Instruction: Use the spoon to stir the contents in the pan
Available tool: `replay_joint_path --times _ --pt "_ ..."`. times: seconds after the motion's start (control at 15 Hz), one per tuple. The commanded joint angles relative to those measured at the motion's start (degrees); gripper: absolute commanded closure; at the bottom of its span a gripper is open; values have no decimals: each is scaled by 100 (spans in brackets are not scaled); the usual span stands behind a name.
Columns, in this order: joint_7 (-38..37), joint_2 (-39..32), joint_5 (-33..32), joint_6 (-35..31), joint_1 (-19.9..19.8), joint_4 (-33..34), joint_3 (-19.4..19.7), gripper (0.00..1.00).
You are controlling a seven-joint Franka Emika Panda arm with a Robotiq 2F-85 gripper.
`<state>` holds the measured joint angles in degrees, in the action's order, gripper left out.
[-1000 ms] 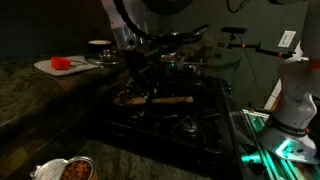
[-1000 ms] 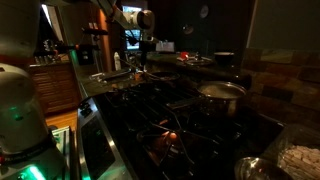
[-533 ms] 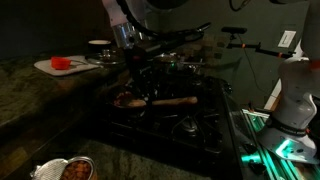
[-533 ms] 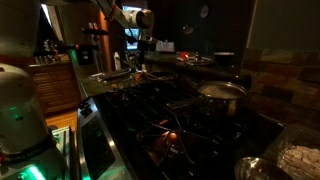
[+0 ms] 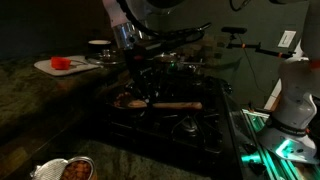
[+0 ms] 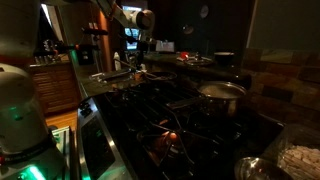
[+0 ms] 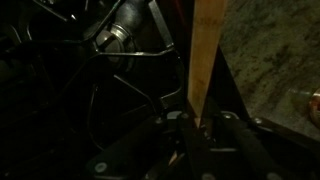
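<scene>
I will move my gripper next past the edge of the stove, to the right in the wrist view, and down. I will let go of the wooden spoon there on the counter strip, which is bare.
In the wrist view my gripper is shut on the wooden spoon; its pale handle runs from the jaws to the top edge. In an exterior view the spoon lies almost level over the dark stove, its bowl end reaching left into the small pan. The contents show as a reddish-brown heap in the pan. My arm comes down from above, and the black gripper body is lost in the dark there.
A white board with a red piece sits on the counter at the left. An uncovered steel pot stands on a burner. A tin can with red bits is at the front edge. A white machine stands beside the stove.
The spoon's handle has swung slightly down and to the right in the exterior view, with its bowl end staying in the pan. The gripper stays shut.
</scene>
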<state>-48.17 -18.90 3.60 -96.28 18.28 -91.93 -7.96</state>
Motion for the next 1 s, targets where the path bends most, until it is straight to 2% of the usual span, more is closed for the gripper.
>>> replay_joint_path --times 0.0,0.13,0.33,0.6,0.8,0.93 --pt "93 102 280 152 -71 -121 -84 95" --pt "45 109 259 120 -55 -122 -74 95" --pt "26 266 -220 -303 71 -226 -51 95" --pt "687 728 -291 -1060 118 -645 -278 95" --pt "1474 1213 72 -1697 55 -1312 -512 95" --pt "1805 1415 46 -2153 99 -1832 -617 95"
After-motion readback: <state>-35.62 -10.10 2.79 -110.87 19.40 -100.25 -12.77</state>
